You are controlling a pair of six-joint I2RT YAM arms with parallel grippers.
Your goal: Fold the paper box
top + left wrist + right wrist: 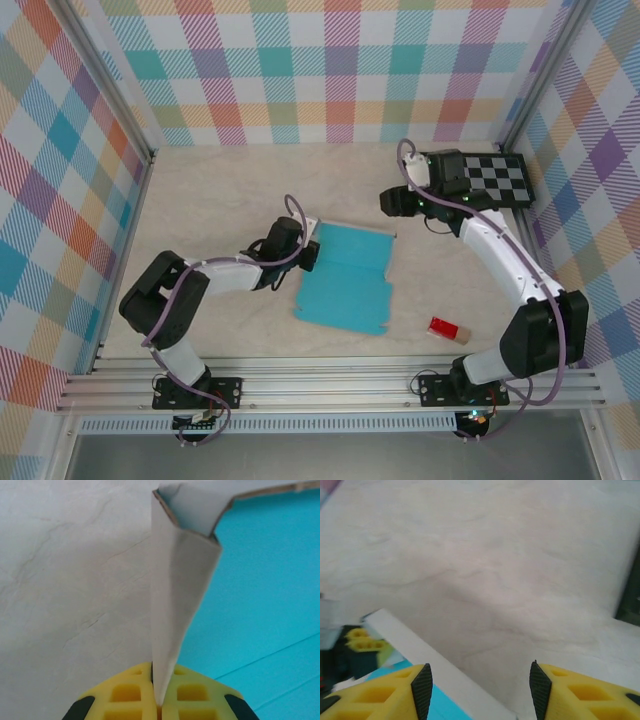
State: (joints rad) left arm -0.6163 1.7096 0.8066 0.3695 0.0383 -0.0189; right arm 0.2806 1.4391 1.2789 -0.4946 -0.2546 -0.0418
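Observation:
The card is crooked, so the left gripper will next push outward, tilting flatter, toward the flap's far end [318, 224] [184, 541], which lies outward of the gripper, and let go of the flap.
The paper box [345, 275] lies unfolded on the table, teal face up, with a narrow strip bent up along its far edge. My left gripper [309, 256] is at its left edge, shut on a side flap. In the left wrist view that white flap [180, 595] rises from between the yellow fingers [125, 695], which pinch its tip, with the teal face [270, 595] to the right. My right gripper [392, 203] hovers open just beyond the card's far right corner. In the right wrist view its fingers [415, 690] stand wide apart above the raised white edge [432, 657], holding nothing.
A black-and-white checkerboard [497, 178] lies at the back right, behind the right arm. A small red block [444, 329] sits near the front right. Plaid walls [60, 200] close in three sides, and an aluminium rail [330, 385] runs along the near edge.

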